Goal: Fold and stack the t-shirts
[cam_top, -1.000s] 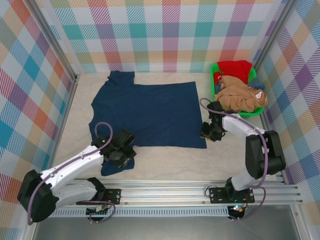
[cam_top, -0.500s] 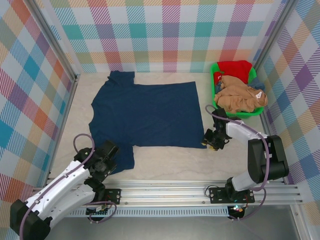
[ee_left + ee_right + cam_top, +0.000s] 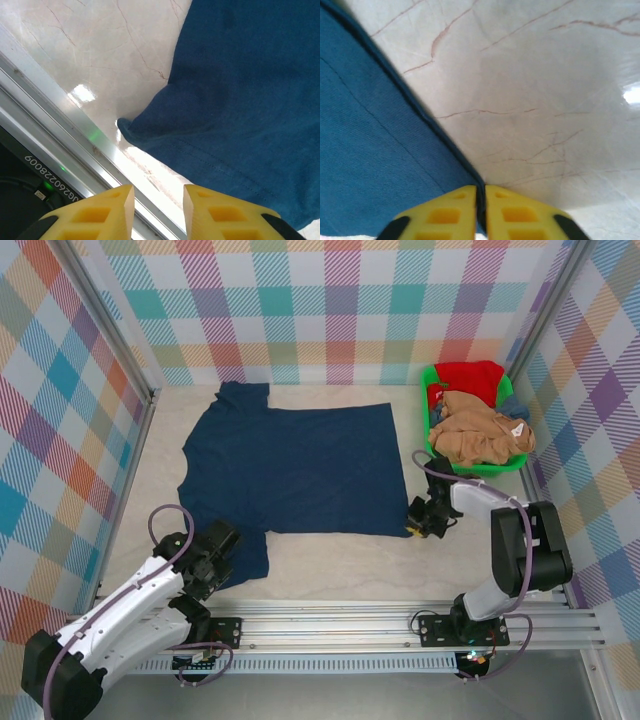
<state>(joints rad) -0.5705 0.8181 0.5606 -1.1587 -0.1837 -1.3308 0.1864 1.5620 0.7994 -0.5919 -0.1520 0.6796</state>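
Note:
My left gripper moves down and eases forward over the sleeve hem by the sleeve's curled tip (image 3: 149, 140) next, since that hem is just ahead of its open fingers.
A large dark navy t-shirt (image 3: 290, 465) lies spread flat on the table. My right gripper (image 3: 414, 525) is at its near right hem corner. In the right wrist view that gripper (image 3: 480, 201) is shut, with the navy hem edge (image 3: 445, 142) pinched between its yellow fingers. My left gripper (image 3: 222, 552) sits low at the near left sleeve (image 3: 250, 558). In the left wrist view it (image 3: 158, 210) stands open, the sleeve (image 3: 240, 100) just ahead and nothing between its fingers. A tan-brown t-shirt (image 3: 478, 435), a red one (image 3: 470, 378) and a bit of blue cloth (image 3: 516, 404) are piled in the basket.
The bright green basket (image 3: 474, 469) stands at the back right, close behind my right arm. An aluminium rail (image 3: 60, 135) runs along the table edge beside my left gripper. Checked walls close in the left, back and right sides.
My left arm has drawn back toward the near left, off the sleeve, which now lies flatter. My right gripper has slid a little nearer, down to the hem corner.

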